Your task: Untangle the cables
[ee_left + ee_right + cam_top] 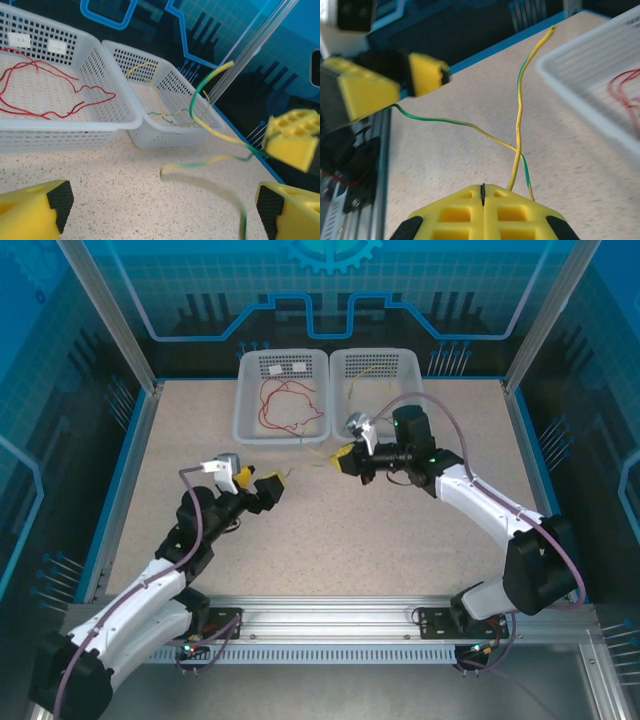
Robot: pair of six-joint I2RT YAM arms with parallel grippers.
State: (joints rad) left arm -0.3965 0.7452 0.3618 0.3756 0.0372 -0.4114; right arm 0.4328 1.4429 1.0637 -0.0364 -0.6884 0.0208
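Note:
The right gripper swings outward over the basket of yellow-green cables next and releases this cable among those matching its colour.
My right gripper (345, 458) (483, 192) is shut on a yellow-green cable (519, 120) and holds it above the table. One strand rises toward the baskets. The other trails left toward my left gripper (265, 485) (162, 210), which stands wide open. That loose strand (220, 160) hangs blurred between its yellow fingers (50, 205) without being pinched. Red cables (285, 400) (45, 95) lie in the left basket. More yellow-green cables (372, 375) (165, 112) lie in the right basket.
Two white mesh baskets, left (240, 410) and right (415, 370), stand side by side at the back of the speckled table (330, 540). Blue panels and aluminium posts (530, 330) enclose the table. The right gripper (292, 140) hangs close ahead of the left one.

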